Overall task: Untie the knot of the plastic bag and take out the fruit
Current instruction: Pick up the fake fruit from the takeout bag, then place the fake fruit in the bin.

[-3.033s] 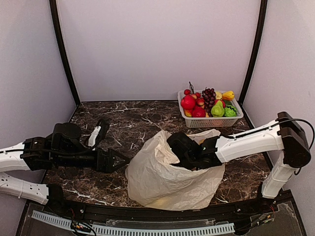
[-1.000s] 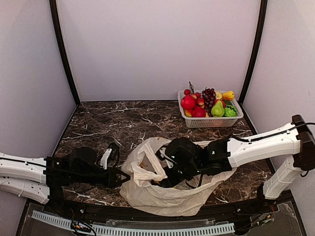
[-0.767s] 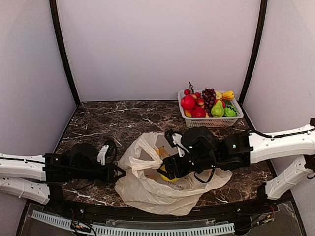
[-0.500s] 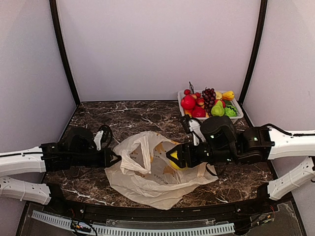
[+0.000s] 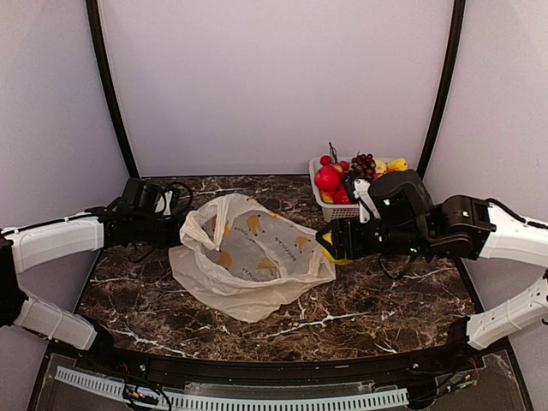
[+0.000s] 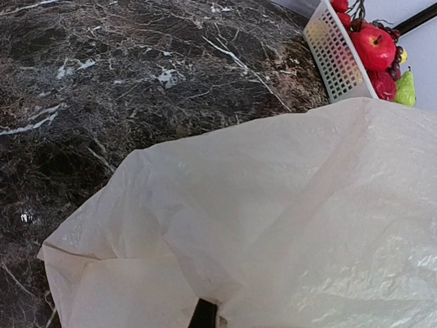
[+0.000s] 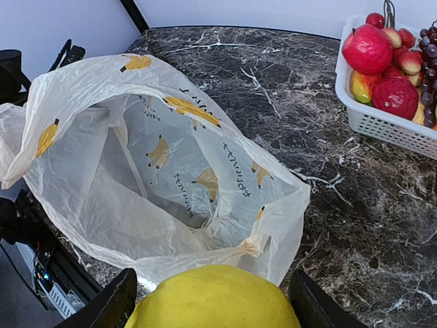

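I will next swing my right gripper outward and to its right in the top view, over the fruit gathered in the far end of the basket, and release my fruit there.
The cream plastic bag [image 5: 248,257] with banana prints is held up, gaping open, at the table's centre-left. Its mouth stands wide open and its inside [image 7: 171,178] looks empty. The knot is out of view. My left gripper [image 5: 182,229] is shut on the bag's left rim, and in the left wrist view only one dark fingertip [image 6: 203,316] pokes from under the plastic [image 6: 287,219]. My right gripper [image 5: 330,245] hovers just right of the bag, shut on a round yellow fruit [image 7: 215,297], seen from above as a yellow fruit [image 5: 329,252].
A white mesh basket [image 5: 336,210] at the back right holds red, purple, green and yellow fruit [image 5: 328,178]; the basket [image 7: 382,123] lies to the right ahead of my right gripper. Dark marble table [image 5: 385,300]. Black frame posts rise at both back corners.
My right gripper has come out of the bag with the yellow fruit and moved right and back. My left gripper pulled the bag's rim left and back; the bag's mouth opened wider.
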You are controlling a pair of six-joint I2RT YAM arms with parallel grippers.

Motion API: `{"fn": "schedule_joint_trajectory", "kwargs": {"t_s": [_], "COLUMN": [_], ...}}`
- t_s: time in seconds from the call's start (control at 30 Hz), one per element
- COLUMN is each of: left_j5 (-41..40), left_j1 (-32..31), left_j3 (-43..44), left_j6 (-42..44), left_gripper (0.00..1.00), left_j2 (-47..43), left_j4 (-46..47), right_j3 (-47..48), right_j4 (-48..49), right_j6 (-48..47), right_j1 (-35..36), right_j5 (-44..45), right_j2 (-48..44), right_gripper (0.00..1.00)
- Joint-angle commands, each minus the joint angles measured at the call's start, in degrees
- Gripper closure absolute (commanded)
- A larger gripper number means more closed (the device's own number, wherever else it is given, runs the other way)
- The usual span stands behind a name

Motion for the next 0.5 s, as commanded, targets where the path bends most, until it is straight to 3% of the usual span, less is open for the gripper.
{"fn": "schedule_joint_trajectory", "kwargs": {"t_s": [0.0,0.1,0.17,0.23,0.27,0.33,0.47], "left_j5": [5.68,6.23,5.88,4.48,3.78,0.70,-5.79], "left_j1": [3.89,4.20,4.23,4.23,4.23,4.23,4.82], "left_j3": [3.90,6.35,6.73,7.10,7.31,8.40,9.79], "left_j6": [3.01,3.76,4.40,5.69,6.22,7.92,11.33], "left_gripper": [0.99,0.96,0.79,0.48,0.26,0.06,0.01], "left_j2": [5.41,7.24,6.23,4.24,3.41,0.52,-7.12], "left_j4": [3.59,2.32,1.42,-0.61,-1.82,-6.20,-15.29], "right_j3": [2.41,3.23,4.02,5.13,5.71,7.31,10.64], "right_j4": [-2.21,-2.69,-3.17,-4.24,-4.92,-6.46,-8.62], "right_j6": [-1.12,-1.31,-2.05,-3.05,-3.65,-4.65,-7.51], "right_j1": [-2.56,-4.21,-5.37,-6.66,-7.33,-8.89,-12.85], "right_j5": [1.20,0.59,0.18,-0.02,-0.11,-0.08,0.12], "right_j2": [0.00,-0.15,-0.28,-0.19,-0.17,-0.03,0.12], "right_gripper": [0.71,0.71,0.71,0.70,0.70,0.70,0.70]}}
